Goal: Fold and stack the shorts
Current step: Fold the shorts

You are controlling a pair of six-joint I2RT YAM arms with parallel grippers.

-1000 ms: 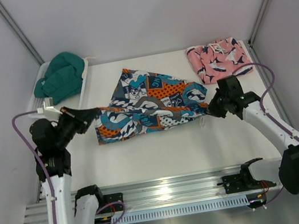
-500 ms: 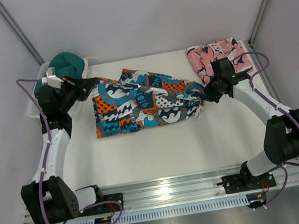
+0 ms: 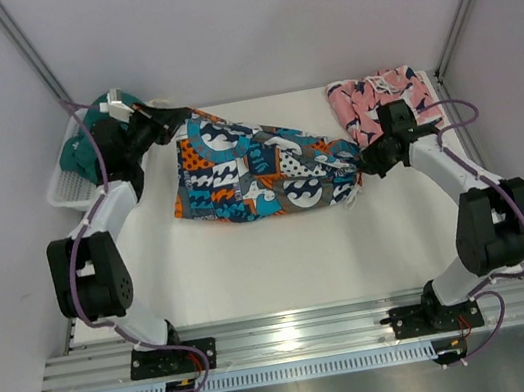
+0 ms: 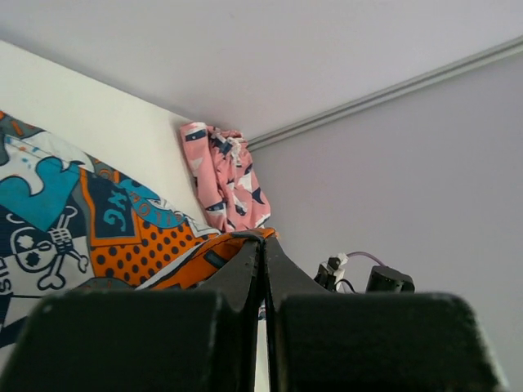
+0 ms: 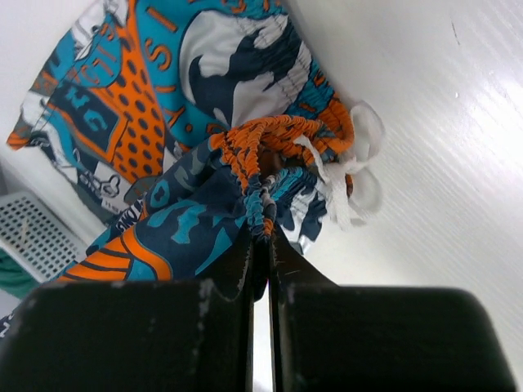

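The waistband (image 5: 260,214) in my right gripper will move next, away from my base and down toward the near edge of the pink shark-print shorts (image 3: 383,104).
The teal, orange and navy patchwork shorts (image 3: 257,168) are stretched across the middle of the table between both arms. My left gripper (image 3: 180,121) is shut on their far-left orange hem corner (image 4: 237,242), raised toward the back. At the right end, my right gripper (image 3: 364,162) is shut on the gathered waistband (image 5: 260,214), white drawstring (image 5: 333,186) dangling beside it. The pink shark-print shorts (image 3: 383,104) lie folded at the back right corner, also visible in the left wrist view as a pink bundle (image 4: 225,181).
A white basket (image 3: 63,186) at the back left holds a green garment (image 3: 82,155). Grey walls and metal frame posts close in the table at back and sides. The aluminium rail (image 3: 296,332) runs along the near edge.
Both arms carried the patchwork shorts toward the back of the table. The left gripper moved from the middle left to the back left by the basket; the cloth flipped over toward the back.
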